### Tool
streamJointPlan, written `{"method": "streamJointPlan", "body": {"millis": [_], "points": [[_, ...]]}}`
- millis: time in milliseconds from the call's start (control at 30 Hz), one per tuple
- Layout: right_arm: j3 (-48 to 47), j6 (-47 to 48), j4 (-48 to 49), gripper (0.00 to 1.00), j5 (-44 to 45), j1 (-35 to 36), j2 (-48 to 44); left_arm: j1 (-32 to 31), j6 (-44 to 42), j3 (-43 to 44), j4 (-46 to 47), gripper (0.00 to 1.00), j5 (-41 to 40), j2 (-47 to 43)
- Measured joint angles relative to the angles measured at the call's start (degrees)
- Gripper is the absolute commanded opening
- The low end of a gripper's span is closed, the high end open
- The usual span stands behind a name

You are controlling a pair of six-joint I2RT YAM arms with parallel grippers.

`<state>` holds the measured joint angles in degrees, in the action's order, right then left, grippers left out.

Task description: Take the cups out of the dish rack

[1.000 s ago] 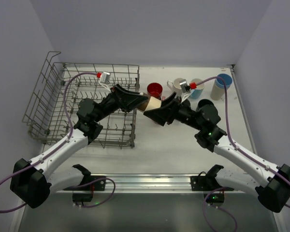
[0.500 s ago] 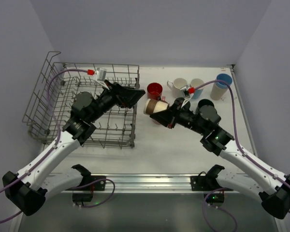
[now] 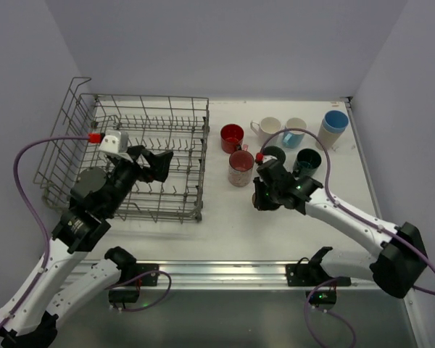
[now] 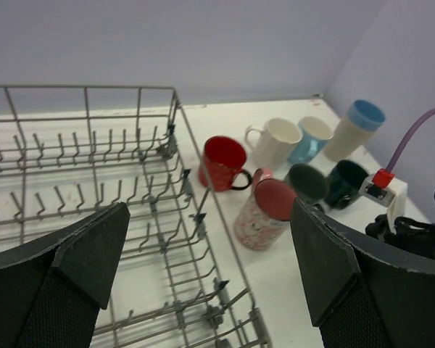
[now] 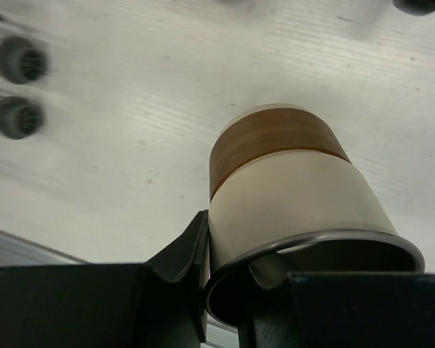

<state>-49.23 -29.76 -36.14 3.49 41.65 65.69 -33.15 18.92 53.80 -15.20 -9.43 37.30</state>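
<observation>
My right gripper is holding the upright cream cup and should lower it onto the bare tabletop by the pink cup, then open to let it go, because that spot is empty.
My right gripper (image 3: 261, 194) (image 5: 228, 254) is shut on the rim of a cream cup with a brown band (image 5: 283, 181), one finger inside and one outside. It holds the cup upright low over the table; I cannot tell whether the base touches. From above, the gripper hides this cup. My left gripper (image 3: 158, 163) (image 4: 209, 210) hangs open and empty over the grey wire dish rack (image 3: 65, 138) (image 4: 203, 216). No cups show in the rack. A red mug (image 3: 232, 136) (image 4: 223, 163) and a pink cup (image 3: 241, 168) (image 4: 264, 214) stand right of the rack.
Further right stand a cream mug (image 3: 268, 128), a light blue cup (image 3: 296, 132), a tall blue-topped tumbler (image 3: 332, 129) and two dark teal cups (image 3: 274, 154) (image 3: 307, 161). The right arm's cable (image 3: 304, 138) arches over them. Walls close in behind and at both sides.
The left gripper let go of the cream cup, opened wide and drew back left over the rack. The right gripper closed on the cup and carried it down, in front of the pink cup.
</observation>
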Motion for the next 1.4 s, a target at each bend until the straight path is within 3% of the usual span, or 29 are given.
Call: {"method": "streamJointPlan", "body": {"millis": [367,400,433,533,733,833,1200,1400], "points": [[-2.1,3.7,-0.2,0.03,4.5,0.0,18.4,0.0,-5.2,-7.8,-3.8,1.00,-5.4,-4.0],[-2.7,4.0,-0.1,0.07,4.5,0.0,19.1,0.0,-5.3,-7.8,-3.8,1.00,-5.4,-3.7],[-3.4,4.4,0.1,0.21,4.5,0.0,20.1,0.0,-5.6,-7.8,-3.8,1.00,-5.4,-3.5],[-4.0,5.1,0.8,0.48,4.5,0.0,21.4,0.0,-6.1,-7.8,-3.8,1.00,-5.6,-3.4],[-4.0,6.3,0.9,0.81,4.5,0.0,19.1,0.0,-6.1,-7.8,-3.8,1.00,-7.0,-4.1],[-4.0,6.3,0.7,0.99,4.5,0.1,13.9,0.0,-6.1,-7.8,-3.7,1.00,-7.7,-3.8],[-6.1,7.0,3.6,0.99,9.3,0.7,-22.0,0.0,-6.0,-7.1,-3.9,1.00,-5.2,-4.5],[-11.2,9.8,11.3,0.99,16.0,0.7,-43.9,0.0,-6.0,4.9,-3.4,1.00,-2.3,-4.5]]}}
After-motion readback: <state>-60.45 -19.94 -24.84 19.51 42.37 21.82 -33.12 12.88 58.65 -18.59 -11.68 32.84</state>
